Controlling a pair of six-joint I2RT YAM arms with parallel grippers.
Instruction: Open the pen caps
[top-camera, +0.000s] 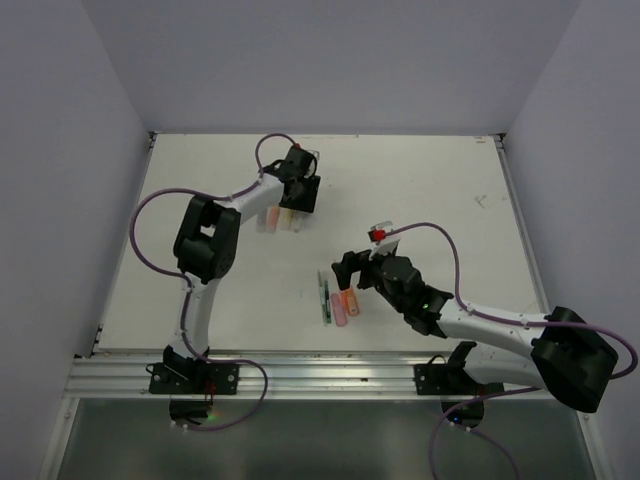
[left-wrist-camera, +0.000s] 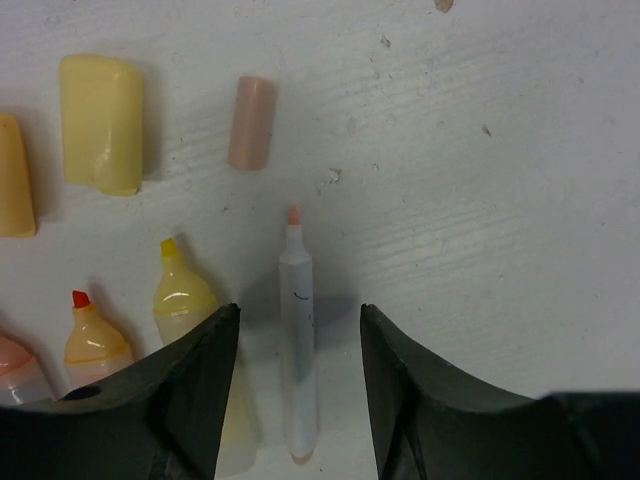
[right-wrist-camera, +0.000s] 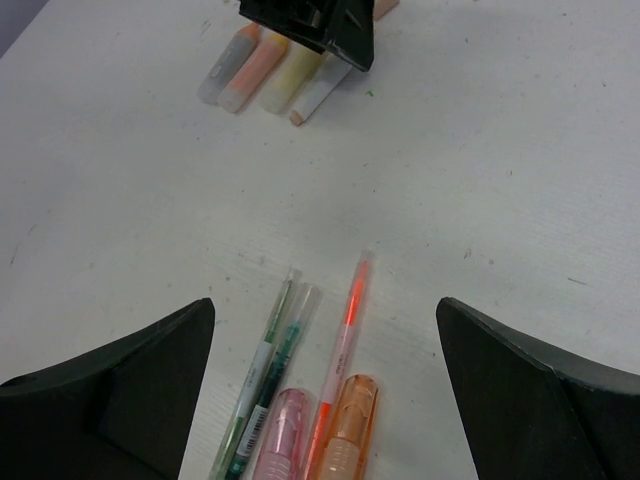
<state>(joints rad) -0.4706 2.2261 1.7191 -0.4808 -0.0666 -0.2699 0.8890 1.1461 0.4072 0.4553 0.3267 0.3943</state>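
Note:
I will lower my right gripper toward the left in the top view, onto the green pen's dark middle, because the darker green pen still has its clear cap on.
My left gripper (left-wrist-camera: 298, 310) is open low over the table, and a thin white pen (left-wrist-camera: 298, 350) with a bare pinkish tip lies loose between its fingers. Its slim pale pink cap (left-wrist-camera: 250, 122) lies ahead, beside a yellow cap (left-wrist-camera: 100, 125) and an orange cap (left-wrist-camera: 12, 175). Uncapped yellow (left-wrist-camera: 185, 300) and orange (left-wrist-camera: 92, 340) highlighters lie to the left. My right gripper (right-wrist-camera: 322, 303) is open wide above capped pens: two thin green ones (right-wrist-camera: 265, 370), a thin orange one (right-wrist-camera: 345, 330), a pink highlighter (right-wrist-camera: 290, 435) and an orange highlighter (right-wrist-camera: 348, 430).
From above, the uncapped row (top-camera: 280, 220) lies under the left gripper (top-camera: 298, 188) at the back left, and the capped group (top-camera: 338, 303) lies by the right gripper (top-camera: 350, 272) mid-table. The left gripper (right-wrist-camera: 310, 25) shows at the top of the right wrist view. Grey walls enclose the white table (top-camera: 450, 190).

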